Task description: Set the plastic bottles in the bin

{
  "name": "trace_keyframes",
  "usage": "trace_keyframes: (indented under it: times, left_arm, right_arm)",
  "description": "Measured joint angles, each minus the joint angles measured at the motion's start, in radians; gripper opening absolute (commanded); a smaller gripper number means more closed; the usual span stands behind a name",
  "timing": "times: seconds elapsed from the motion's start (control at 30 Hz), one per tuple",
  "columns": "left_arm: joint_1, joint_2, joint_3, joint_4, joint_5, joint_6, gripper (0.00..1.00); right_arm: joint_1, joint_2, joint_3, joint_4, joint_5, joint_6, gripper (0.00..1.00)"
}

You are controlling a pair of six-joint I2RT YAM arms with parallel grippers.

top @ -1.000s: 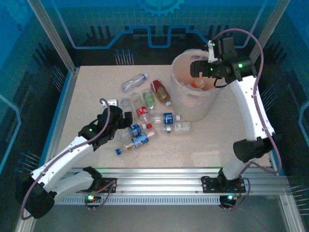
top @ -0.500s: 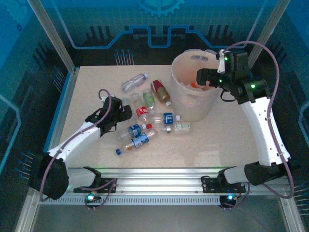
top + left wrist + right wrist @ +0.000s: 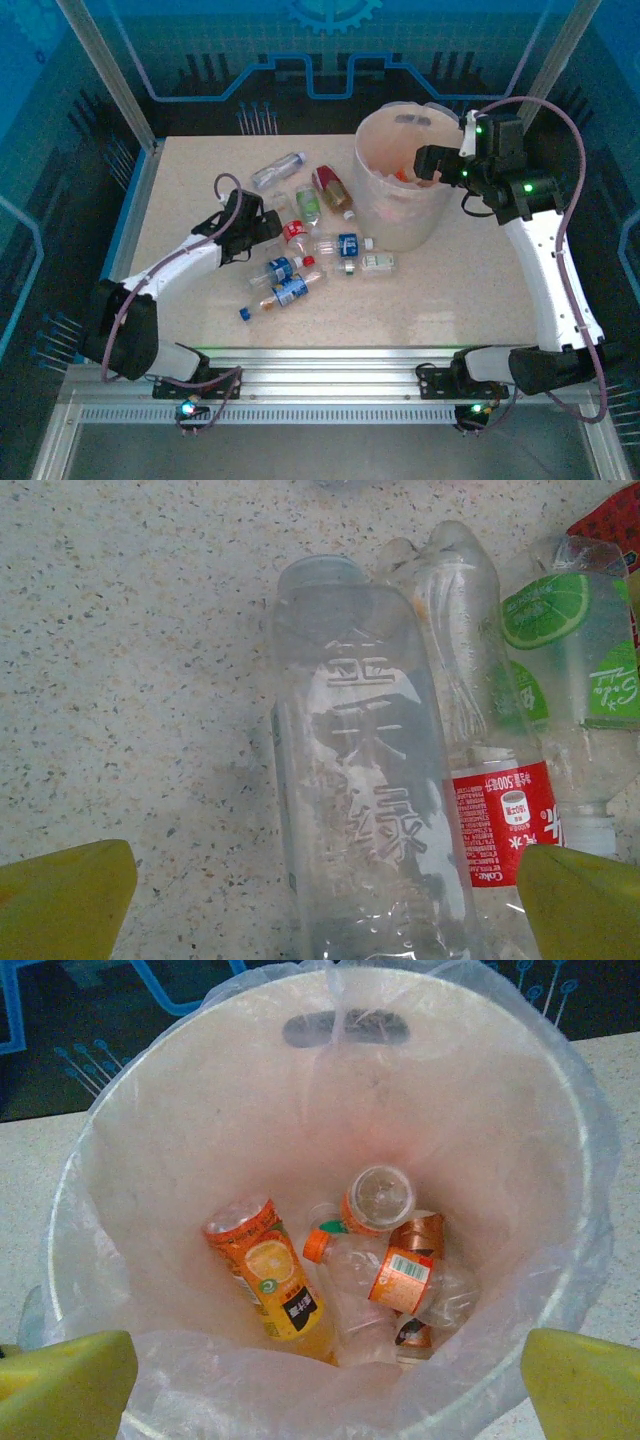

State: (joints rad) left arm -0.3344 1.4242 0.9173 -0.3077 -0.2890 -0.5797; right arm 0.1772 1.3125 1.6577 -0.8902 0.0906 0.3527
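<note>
My left gripper will lower next onto the embossed body of the clear bottle (image 3: 368, 770) and close around it, since the bottle's body is below, between my open fingers.
Several plastic bottles (image 3: 300, 245) lie scattered on the table left of the bin (image 3: 400, 225). My left gripper (image 3: 262, 226) hovers open over a clear embossed bottle (image 3: 360, 780), with its yellow fingertips (image 3: 62, 900) standing wide on either side. Beside that bottle lie a red-labelled bottle (image 3: 500, 820) and a lime-labelled bottle (image 3: 572, 650). My right gripper (image 3: 428, 164) hangs open and empty above the bin's right rim. Inside the bin (image 3: 180, 1120) lie an orange juice bottle (image 3: 272, 1285) and other orange-labelled bottles (image 3: 400, 1280).
A clear bottle with a blue cap (image 3: 278, 170) lies apart at the back of the table. Blue-labelled bottles (image 3: 288, 280) lie nearest the front edge. A metal frame post (image 3: 110, 75) rises at the back left. Bare tabletop (image 3: 450, 290) stretches in front of the bin.
My left arm has reached forward, bringing its gripper over the clear bottle in the cluster. My right gripper has drawn back to the right, from over the bin's middle to its right rim.
</note>
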Motion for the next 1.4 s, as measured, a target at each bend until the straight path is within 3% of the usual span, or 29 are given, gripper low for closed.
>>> trace_keyframes:
  times: [0.5,0.7,0.8,1.13,1.4]
  left_arm:
    - [0.000,0.130,0.055,0.037,0.032,-0.025,0.98]
    - [0.003,0.190,0.058,0.056,0.033,-0.042,0.93]
    - [0.008,0.209,0.058,0.067,0.034,-0.058,0.85]
    - [0.045,0.246,0.058,0.145,0.063,-0.129,0.44]
    - [0.055,0.245,0.055,0.155,0.069,-0.128,0.28]
  right_arm:
    - [-0.003,-0.003,-0.021,0.039,-0.073,0.007,1.00]
    - [-0.004,-0.003,-0.021,0.039,-0.083,0.007,1.00]
    - [-0.004,-0.003,-0.022,0.039,-0.096,0.007,1.00]
    - [-0.004,-0.003,-0.024,0.047,-0.127,0.007,1.00]
    - [-0.004,-0.003,-0.025,0.047,-0.145,0.010,1.00]
